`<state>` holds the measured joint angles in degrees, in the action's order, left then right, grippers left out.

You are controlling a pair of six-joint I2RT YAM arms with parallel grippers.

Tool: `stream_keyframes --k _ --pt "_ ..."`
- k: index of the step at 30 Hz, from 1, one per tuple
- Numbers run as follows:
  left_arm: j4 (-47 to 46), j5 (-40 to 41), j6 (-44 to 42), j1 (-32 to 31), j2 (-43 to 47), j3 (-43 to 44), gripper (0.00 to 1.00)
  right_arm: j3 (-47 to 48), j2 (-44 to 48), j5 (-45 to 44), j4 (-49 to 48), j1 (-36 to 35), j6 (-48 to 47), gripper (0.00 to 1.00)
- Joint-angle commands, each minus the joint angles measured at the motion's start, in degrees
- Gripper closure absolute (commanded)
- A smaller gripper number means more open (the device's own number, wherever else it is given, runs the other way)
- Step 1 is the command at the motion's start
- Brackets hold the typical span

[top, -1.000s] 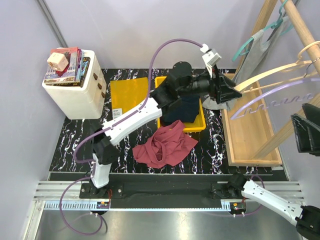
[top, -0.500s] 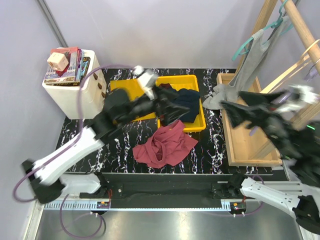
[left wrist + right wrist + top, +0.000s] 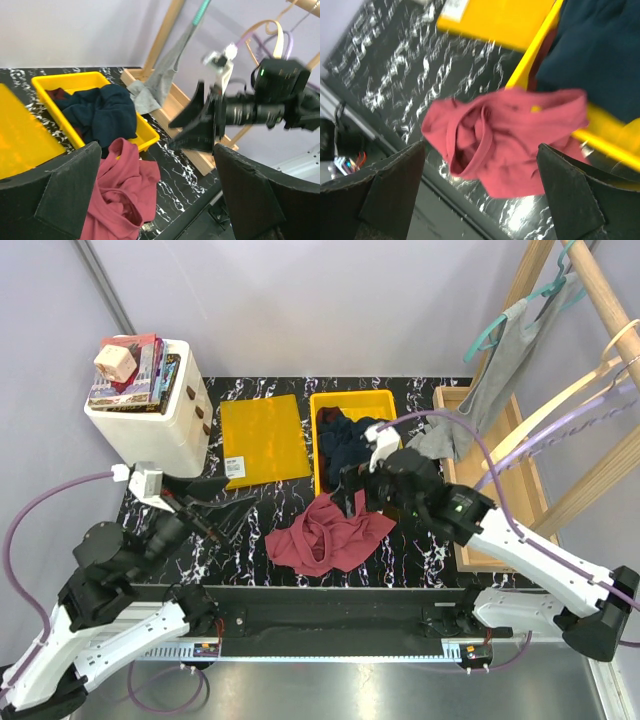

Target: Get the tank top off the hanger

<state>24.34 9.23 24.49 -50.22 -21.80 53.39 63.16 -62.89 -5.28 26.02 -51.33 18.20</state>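
My right gripper lowers its open fingers onto the raised middle fold of the red garment (image 3: pixel 330 533) next, as it lies below and to the left in the top view.
The grey tank top (image 3: pixel 497 358) hangs on a teal hanger (image 3: pixel 486 332) on the wooden rack at the far right, its hem draped onto the rack's base. It also shows in the left wrist view (image 3: pixel 161 75). My left gripper (image 3: pixel 216 508) is open and empty, high over the table's left side, far from the top. My right gripper (image 3: pixel 354 490) is open and empty above a red garment (image 3: pixel 330 533), left of the rack. The left wrist view (image 3: pixel 157 187) and the right wrist view (image 3: pixel 480 192) both show wide gaps between the fingers.
A yellow bin (image 3: pixel 330 402) holds dark blue clothes (image 3: pixel 350 437); its yellow lid (image 3: pixel 262 435) lies to its left. A white box (image 3: pixel 150 430) with books stands at the back left. The wooden rack base (image 3: pixel 500 510) and several bare hangers (image 3: pixel 560 415) are on the right.
The left arm has pulled back from the tank top's hem to the near left. The right arm has swung in from the right to above the red garment. The tank top stays on its hanger.
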Motion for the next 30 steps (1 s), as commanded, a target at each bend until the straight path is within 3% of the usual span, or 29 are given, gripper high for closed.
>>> stream_keyframes --k 1,8,17,25,27,28,30 --pt "3.96 4.3 0.73 0.12 2.2 -1.35 0.01 -4.7 -0.03 -0.86 -4.84 -6.56 4.91 0.0" --pt "3.18 0.88 1.34 0.21 -0.7 -2.93 0.01 -7.08 -10.92 -11.41 -4.14 -17.12 11.06 0.0" --pt "0.8 -4.93 3.11 0.12 -1.4 -5.22 0.01 -5.14 -32.1 -27.05 -3.96 -19.33 21.77 0.0" --pt "0.1 -7.03 4.51 0.12 -2.02 -6.36 0.01 -11.73 -37.21 -22.5 -10.88 -20.39 30.22 0.01" --pt "-0.34 -7.39 4.95 0.12 -1.23 -7.5 0.01 -14.19 -37.13 -20.83 -13.26 -20.56 31.99 0.1" --pt "-0.43 -7.3 5.39 0.12 -0.7 -7.94 0.01 -14.81 -36.95 -20.56 -15.28 -20.91 32.08 0.28" --pt "-0.69 -6.78 5.83 0.21 1.14 -9.26 0.01 -15.08 -36.86 -21.08 -16.17 -21.26 31.2 0.48"
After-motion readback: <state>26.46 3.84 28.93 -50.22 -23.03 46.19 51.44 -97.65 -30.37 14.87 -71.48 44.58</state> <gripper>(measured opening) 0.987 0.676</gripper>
